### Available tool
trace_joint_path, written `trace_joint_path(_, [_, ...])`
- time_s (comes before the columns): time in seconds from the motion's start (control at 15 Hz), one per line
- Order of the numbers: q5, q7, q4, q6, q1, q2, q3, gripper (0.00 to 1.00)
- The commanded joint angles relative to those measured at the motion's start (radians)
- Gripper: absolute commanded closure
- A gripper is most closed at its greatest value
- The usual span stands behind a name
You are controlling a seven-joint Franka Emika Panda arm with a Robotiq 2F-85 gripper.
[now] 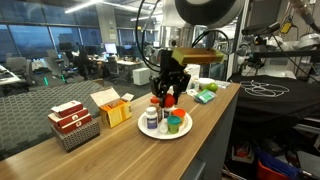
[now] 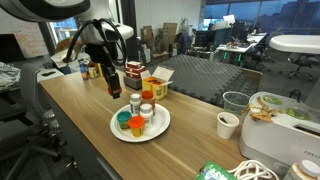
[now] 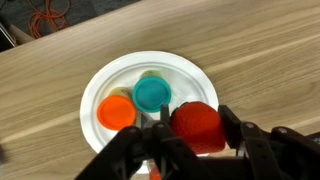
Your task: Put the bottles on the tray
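I need to bring the red-topped bottle outward and down with my gripper next, into the open gap between green bottle (image 1: 176, 125) and white bottles, and release it there. The gap is below and outward of my gripper.
My gripper (image 3: 197, 128) is shut on a round red thing (image 3: 195, 122), which hangs above the tray, a round white plate (image 3: 95, 90). On the tray stand an orange-capped bottle (image 3: 117, 112), a teal-green-capped one (image 3: 153, 94) and a white one partly hidden behind them. In both exterior views the gripper (image 1: 167, 95) (image 2: 113, 85) hovers over the tray (image 1: 150, 133) (image 2: 158, 130), beside the white bottles (image 2: 135, 103), green bottle (image 1: 176, 125) and orange bottle (image 2: 136, 126).
A dark patterned box with red-and-white cartons (image 1: 72, 122) on it and a yellow box (image 1: 112, 108) stand beside the tray on the wooden table. A paper cup (image 2: 228, 124) sits near the table edge. A green item (image 1: 205, 96) lies beyond the tray.
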Motion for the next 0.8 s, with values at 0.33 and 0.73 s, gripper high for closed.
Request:
trace_joint_path(0.33, [-0.036, -0.049, 0.016, 0.097, -0.021, 0.055, 0.002, 0.74])
trace_joint_path(0.73, [-0.011, -0.113, 0.068, 0.129, -0.049, 0.122, -0.007, 0.74])
